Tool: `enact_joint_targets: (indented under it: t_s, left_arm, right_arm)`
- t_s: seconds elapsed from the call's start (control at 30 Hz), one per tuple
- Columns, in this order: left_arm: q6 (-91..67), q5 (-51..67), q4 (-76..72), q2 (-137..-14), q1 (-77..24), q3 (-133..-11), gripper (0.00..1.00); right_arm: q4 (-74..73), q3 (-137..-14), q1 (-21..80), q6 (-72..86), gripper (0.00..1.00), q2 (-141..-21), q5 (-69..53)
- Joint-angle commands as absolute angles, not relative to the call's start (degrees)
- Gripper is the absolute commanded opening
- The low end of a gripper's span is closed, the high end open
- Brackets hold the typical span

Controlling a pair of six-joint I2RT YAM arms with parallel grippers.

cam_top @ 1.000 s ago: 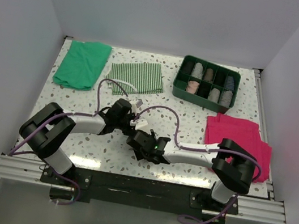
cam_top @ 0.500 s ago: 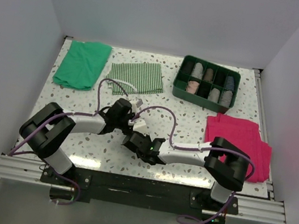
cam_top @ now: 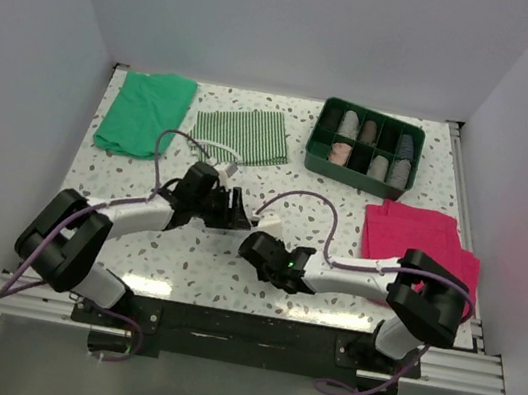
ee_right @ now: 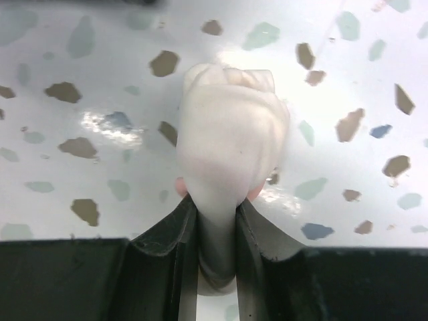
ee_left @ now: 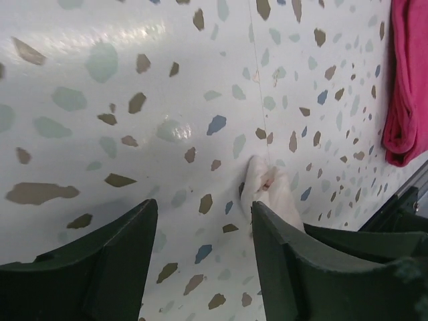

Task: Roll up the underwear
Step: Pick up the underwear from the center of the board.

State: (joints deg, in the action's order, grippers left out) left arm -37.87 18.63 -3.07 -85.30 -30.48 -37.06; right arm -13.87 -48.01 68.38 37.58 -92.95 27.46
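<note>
The tray's near section by the striped cloth is empty, so I should next lift my right gripper, carry the underwear outward over that section, lower it and let go.
The underwear (ee_right: 231, 127) is a small pale pink roll lying on the speckled table. My right gripper (ee_right: 215, 204) is shut on its near end, with a finger pressed against each side. In the left wrist view the underwear (ee_left: 267, 190) lies just past the right fingertip (ee_left: 262, 221) of my left gripper (ee_left: 204, 208), which is open with only bare table between its fingers. From above, the left gripper (cam_top: 240, 215) and the right gripper (cam_top: 256, 243) meet near the table's middle front, with the pale roll (cam_top: 266, 221) between them.
A green divided tray (cam_top: 353, 177) with several rolled items stands at the back right. A green cloth (cam_top: 144, 112) and a green-and-white striped cloth (cam_top: 241, 135) lie at the back left. A magenta cloth (cam_top: 418, 244) lies at the right, also in the left wrist view (ee_left: 404, 80).
My left gripper has opened, let go of the roll and drawn back to the left. My right gripper has closed onto the roll and shifted slightly right.
</note>
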Motion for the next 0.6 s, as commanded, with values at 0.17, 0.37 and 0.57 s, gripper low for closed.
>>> enact_joint_targets:
  t_s: [0.17,0.37,0.57]
  left_arm:
    - [-35.51,14.41,5.79,-71.64,-26.10,-38.67,0.67]
    - [-34.98,14.50,7.64,-67.68,-26.10,-37.79,0.67]
    - [-34.63,15.64,8.35,-66.45,-26.02,-37.09,0.68]
  right_arm:
    - [-21.18,-48.43,57.93,36.57,0.00,-80.61,21.10]
    - [-25.48,-54.39,50.11,33.67,0.00,-77.78,19.16]
    - [-29.09,-63.27,43.52,29.89,0.00,-81.29,19.42]
